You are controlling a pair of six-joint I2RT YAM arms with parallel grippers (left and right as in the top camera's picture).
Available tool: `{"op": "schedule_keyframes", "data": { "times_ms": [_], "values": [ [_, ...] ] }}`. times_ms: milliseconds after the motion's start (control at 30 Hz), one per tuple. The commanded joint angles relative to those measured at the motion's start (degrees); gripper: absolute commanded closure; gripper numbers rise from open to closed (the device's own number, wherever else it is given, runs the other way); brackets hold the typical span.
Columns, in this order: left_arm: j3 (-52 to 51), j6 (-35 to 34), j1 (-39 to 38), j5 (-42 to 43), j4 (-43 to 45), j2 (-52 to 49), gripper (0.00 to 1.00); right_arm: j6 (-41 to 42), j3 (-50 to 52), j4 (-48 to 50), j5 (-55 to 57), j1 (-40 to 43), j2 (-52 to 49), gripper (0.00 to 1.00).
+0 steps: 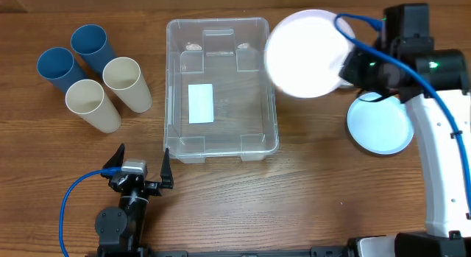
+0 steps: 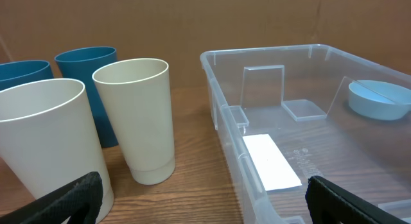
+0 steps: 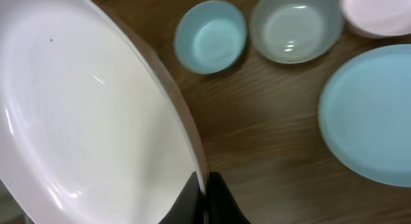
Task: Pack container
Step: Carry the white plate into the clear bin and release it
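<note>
The empty near part of the container's bottom is below my right gripper on the left in the overhead view, so my right gripper should lower to that side and release the plate.
The clear plastic container [image 1: 221, 87] stands mid-table with a white label [image 1: 200, 103] on its base; nothing lies inside it. It also shows in the left wrist view [image 2: 308, 140]. My right gripper [image 1: 346, 65] is shut on the rim of a white plate [image 1: 305, 53], held tilted in the air over the container's right rim. In the right wrist view the plate [image 3: 83, 121] fills the left side, pinched between the fingers [image 3: 205, 192]. My left gripper [image 1: 141, 169] is open and empty at the front left, near the container's front left corner.
Two blue cups [image 1: 55, 65] and two cream cups [image 1: 126, 82] stand left of the container. A light blue plate [image 1: 380, 124] lies on the table at the right. The right wrist view shows a blue bowl [image 3: 210, 36], a pale bowl [image 3: 295, 28] and a pink dish [image 3: 379, 12].
</note>
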State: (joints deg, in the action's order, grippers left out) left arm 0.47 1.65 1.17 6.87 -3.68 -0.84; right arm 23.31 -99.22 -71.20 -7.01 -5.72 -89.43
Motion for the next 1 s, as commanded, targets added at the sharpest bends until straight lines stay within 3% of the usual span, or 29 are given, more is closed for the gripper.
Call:
{"op": "schedule_keyframes", "data": {
  "times_ms": [0, 233, 533, 967],
  "values": [
    [-0.2, -0.37, 0.42, 0.24, -0.11, 0.59, 0.0, -3.85, -1.27, 2.62, -3.93, -8.72, 0.63, 0.96],
    [-0.2, -0.37, 0.42, 0.22, -0.13, 0.59, 0.0, -2.32, -1.09, 5.81, 7.63, -24.0, -7.3, 0.96],
    [-0.2, -0.37, 0.42, 0.24, -0.13, 0.59, 0.0, -5.86, -0.74, 8.57, 16.04, -26.1, -20.92, 0.96],
    [-0.2, -0.37, 0.42, 0.22, -0.13, 0.59, 0.0, -11.8, 5.64, 10.32, 14.25, -29.24, -21.29, 0.96]
  ]
}}
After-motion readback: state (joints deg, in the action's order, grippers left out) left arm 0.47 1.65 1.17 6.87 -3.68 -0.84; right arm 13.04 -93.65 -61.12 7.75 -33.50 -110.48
